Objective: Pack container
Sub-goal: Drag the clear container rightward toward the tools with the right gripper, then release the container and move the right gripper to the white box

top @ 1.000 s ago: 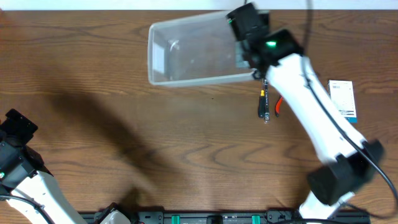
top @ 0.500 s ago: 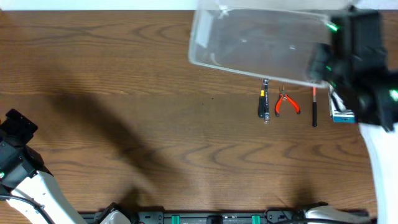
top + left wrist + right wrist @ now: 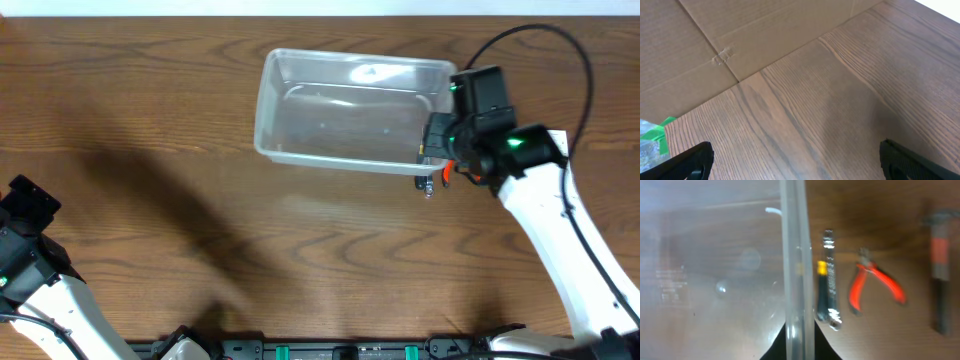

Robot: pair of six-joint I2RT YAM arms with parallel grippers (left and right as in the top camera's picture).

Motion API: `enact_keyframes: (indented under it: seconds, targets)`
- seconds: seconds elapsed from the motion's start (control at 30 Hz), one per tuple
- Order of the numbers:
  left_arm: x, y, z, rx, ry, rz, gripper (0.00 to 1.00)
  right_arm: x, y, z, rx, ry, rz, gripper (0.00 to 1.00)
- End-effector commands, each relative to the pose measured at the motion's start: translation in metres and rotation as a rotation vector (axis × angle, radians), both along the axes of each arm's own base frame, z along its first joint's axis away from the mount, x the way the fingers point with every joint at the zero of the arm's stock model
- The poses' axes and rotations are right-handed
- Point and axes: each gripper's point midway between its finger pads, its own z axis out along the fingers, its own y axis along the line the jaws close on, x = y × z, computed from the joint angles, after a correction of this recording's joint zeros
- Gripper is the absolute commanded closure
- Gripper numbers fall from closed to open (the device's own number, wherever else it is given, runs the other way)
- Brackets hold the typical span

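I need to move my right gripper down and to the left in the overhead view next and release the tub's side on bare wood, because the tub overlaps the black-and-yellow tool [image 3: 825, 280].
The container [image 3: 340, 120] is a clear plastic tub at the back middle of the table, long side across. My right gripper [image 3: 438, 138] is shut on its right wall. In the right wrist view the wall [image 3: 794, 255] runs up from between my jaws [image 3: 799, 347]. I cannot tell whether the tub rests on the table. Just right of the wall lie a black-and-yellow tool [image 3: 825, 280], red pliers [image 3: 875, 282] and a black-and-red tool [image 3: 939, 275]. My left gripper [image 3: 795, 162] is open and empty over bare wood at the near left.
In the overhead view the black-and-yellow tool [image 3: 427, 182] pokes out below the tub's right corner. The pliers [image 3: 466, 172] are mostly hidden under my right arm. Cardboard [image 3: 740, 35] lies beyond the table edge in the left wrist view.
The right gripper has carried the container from the back middle to the right, high toward the camera, back left and down to the back middle. It now hides part of the tools. The left arm has not moved.
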Motion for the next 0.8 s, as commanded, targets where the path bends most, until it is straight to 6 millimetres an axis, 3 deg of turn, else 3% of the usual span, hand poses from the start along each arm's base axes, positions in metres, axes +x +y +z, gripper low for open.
enact_keyframes:
  seconds: [0.0, 0.1, 0.27, 0.43, 0.63, 0.77]
  targets:
    - [-0.002, 0.004, 0.012, 0.024, -0.014, 0.016, 0.02, 0.001, 0.024, -0.02, 0.086, 0.045, 0.063, 0.99]
    - [-0.002, 0.004, 0.012, 0.024, -0.014, 0.016, 0.02, 0.006, 0.031, -0.055, 0.105, 0.124, 0.055, 0.99]
    - [-0.002, 0.004, 0.012, 0.024, -0.014, 0.016, 0.02, 0.023, 0.067, -0.096, 0.154, 0.153, 0.134, 0.99]
    - [-0.002, 0.004, 0.012, 0.024, -0.014, 0.016, 0.02, 0.016, 0.078, -0.13, 0.118, 0.222, 0.159, 0.99]
    - [-0.002, 0.004, 0.012, 0.024, -0.014, 0.016, 0.02, 0.015, 0.07, -0.135, 0.063, 0.226, 0.135, 0.99]
    - [-0.002, 0.004, 0.012, 0.024, -0.014, 0.016, 0.02, 0.014, 0.071, -0.136, 0.075, 0.235, 0.109, 0.89]
